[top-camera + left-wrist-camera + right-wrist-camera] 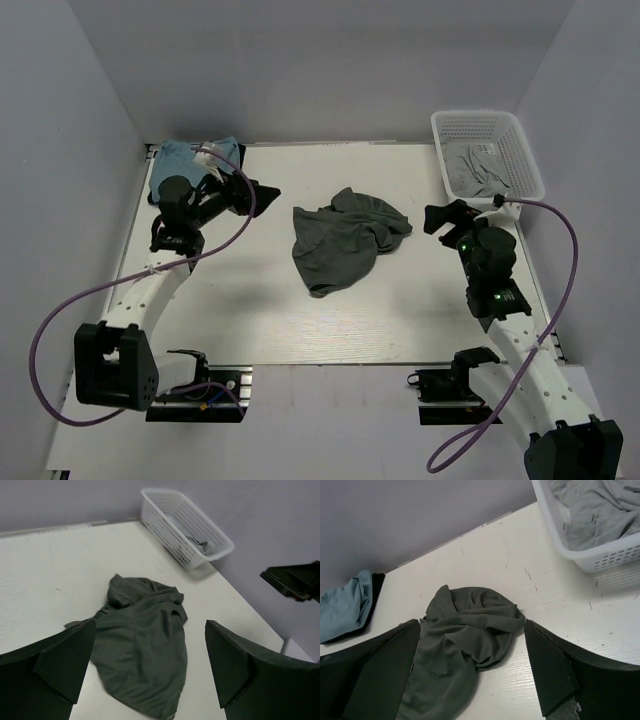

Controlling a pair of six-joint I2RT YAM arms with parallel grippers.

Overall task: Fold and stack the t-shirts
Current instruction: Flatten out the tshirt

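I need to lower my left gripper back and to the right in the top view onto the dark shirt's near corner (317, 289) (166, 713), because it sticks out clear of the crumples.
A dark grey-green t-shirt (345, 240) lies crumpled in the middle of the table; it also shows in the left wrist view (142, 645) and the right wrist view (465, 640). A light teal-blue t-shirt (190, 155) lies folded at the back left, on something dark; it also shows in the right wrist view (345, 605). A paler grey t-shirt (475, 168) lies in the basket. My left gripper (262, 192) is open and empty, left of the dark shirt. My right gripper (440, 218) is open and empty, to its right.
A white plastic mesh basket (520, 150) stands at the back right corner; it also shows in the left wrist view (220, 547) and the right wrist view (555, 530). Grey walls close in the table (250, 310) on three sides. Purple cables loop beside both arms.
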